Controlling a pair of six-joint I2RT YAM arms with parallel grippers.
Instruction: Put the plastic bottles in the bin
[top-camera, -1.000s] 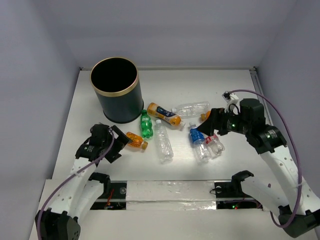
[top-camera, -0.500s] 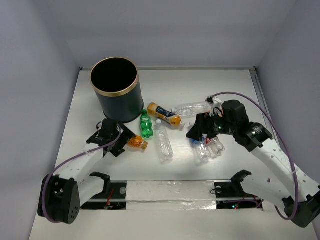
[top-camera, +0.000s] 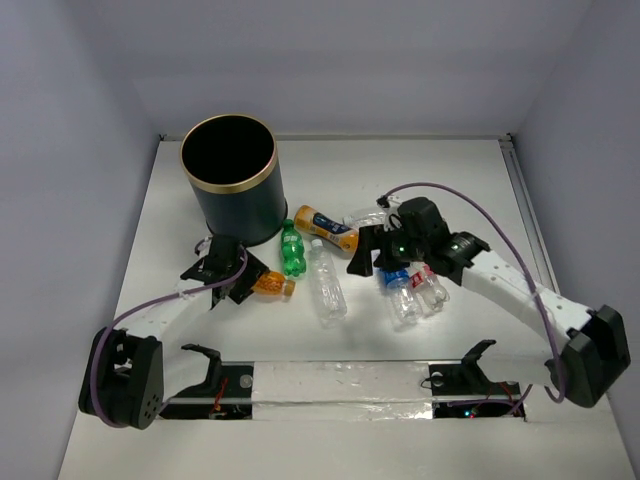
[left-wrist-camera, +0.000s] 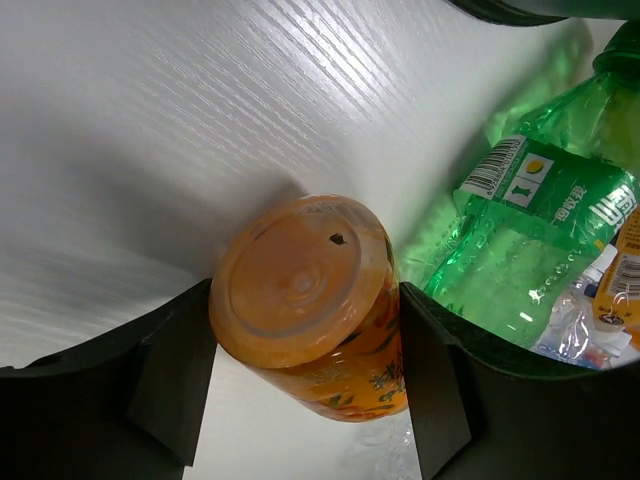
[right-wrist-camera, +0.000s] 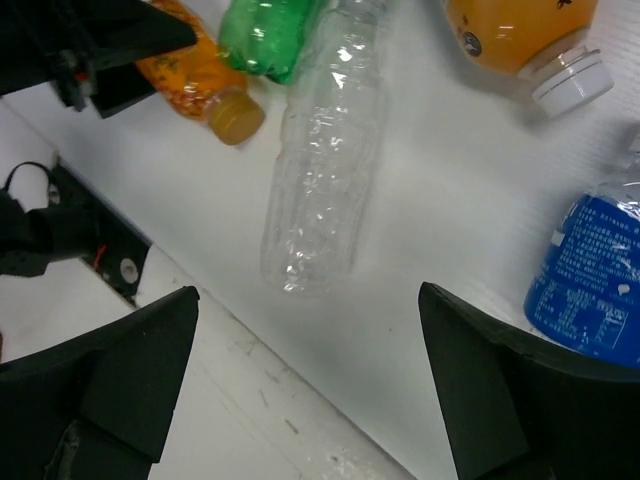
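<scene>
The clear bottle's middle (top-camera: 324, 275) (right-wrist-camera: 335, 110) lies below the right gripper and to its left in the top view, and the gripper needs to lower its open fingers to that side, astride it.
The dark bin (top-camera: 228, 205) with a gold rim stands at the back left. A small orange bottle (top-camera: 272, 283) lies in front of it. My left gripper (top-camera: 243, 276) is shut on its base end (left-wrist-camera: 300, 285), one finger on each side, with the bottle resting on the table. A green bottle (top-camera: 291, 251) lies beside it (left-wrist-camera: 525, 235). My right gripper (top-camera: 363, 256) is open and empty above the table near a clear bottle (top-camera: 327, 285), which also shows in the right wrist view (right-wrist-camera: 325, 160). A larger orange bottle (top-camera: 328, 229), a blue-labelled bottle (top-camera: 399, 287) and a red-labelled bottle (top-camera: 431, 287) lie around it.
Another clear bottle (top-camera: 372, 215) lies behind the right arm. A taped strip (top-camera: 340, 383) and black brackets run along the table's near edge. Grey walls close in the table at the back and sides.
My left gripper moved forward and its fingers now sit around the small orange bottle's base. My right gripper swung left from the right side to above the middle bottles.
</scene>
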